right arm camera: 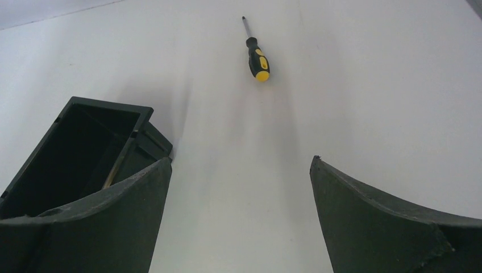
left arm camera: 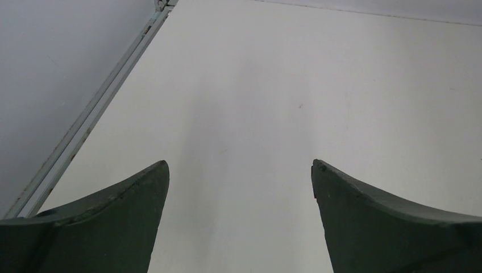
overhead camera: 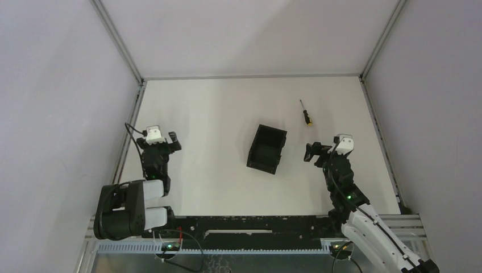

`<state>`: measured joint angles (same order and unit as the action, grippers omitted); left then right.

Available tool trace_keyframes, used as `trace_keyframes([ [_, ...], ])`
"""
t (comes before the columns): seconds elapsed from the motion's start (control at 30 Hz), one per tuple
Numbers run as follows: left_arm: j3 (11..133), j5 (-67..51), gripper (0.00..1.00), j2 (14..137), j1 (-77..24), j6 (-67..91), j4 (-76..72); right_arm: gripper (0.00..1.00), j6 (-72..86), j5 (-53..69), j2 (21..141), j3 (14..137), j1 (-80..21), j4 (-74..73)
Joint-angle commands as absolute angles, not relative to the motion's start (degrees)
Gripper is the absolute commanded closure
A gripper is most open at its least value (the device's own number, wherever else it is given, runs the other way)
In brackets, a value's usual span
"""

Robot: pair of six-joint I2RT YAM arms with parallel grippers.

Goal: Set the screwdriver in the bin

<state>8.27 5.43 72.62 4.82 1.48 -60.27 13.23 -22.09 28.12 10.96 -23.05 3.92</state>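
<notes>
I need to move my right gripper outward over the screwdriver's yellow-and-black handle (overhead camera: 307, 118) (right arm camera: 258, 60) next and lower my open fingers to either side of it, because it lies outward of my gripper and below it.
The screwdriver (overhead camera: 306, 112), with a yellow-and-black handle and thin dark shaft, lies on the white table right of centre, shaft pointing away. It also shows in the right wrist view (right arm camera: 256, 54), straight ahead of the fingers. The black open-top bin (overhead camera: 266, 148) stands at the table's middle; in the right wrist view the bin (right arm camera: 85, 153) is at the left, partly behind the left finger. My right gripper (overhead camera: 316, 152) is open and empty, between the bin and the right wall, nearer than the screwdriver. My left gripper (overhead camera: 166, 140) is open and empty at the left, over bare table (left arm camera: 244, 142).
Grey walls with metal frame rails (overhead camera: 128, 142) enclose the table on the left, back and right. A black rail (overhead camera: 250, 223) runs along the near edge between the arm bases. The left rail shows in the left wrist view (left arm camera: 85, 122).
</notes>
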Motion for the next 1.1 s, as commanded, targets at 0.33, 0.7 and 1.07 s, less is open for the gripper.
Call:
trace_keyframes([
  [0.33, 10.4, 5.6, 0.0, 72.1, 4.4, 0.9, -61.8, 0.0, 15.1, -24.4, 41.5, 24.0, -22.9, -0.4],
  [0.7, 10.4, 5.6, 0.0, 72.1, 4.4, 0.9, -61.7, 0.0, 14.3, -14.6, 89.4, 73.9, -12.4, -34.0],
  [1.07, 10.4, 5.6, 0.0, 72.1, 4.4, 0.9, -61.8, 0.04, 5.9, -9.3, 121.1, 101.2, -7.6, -41.7],
])
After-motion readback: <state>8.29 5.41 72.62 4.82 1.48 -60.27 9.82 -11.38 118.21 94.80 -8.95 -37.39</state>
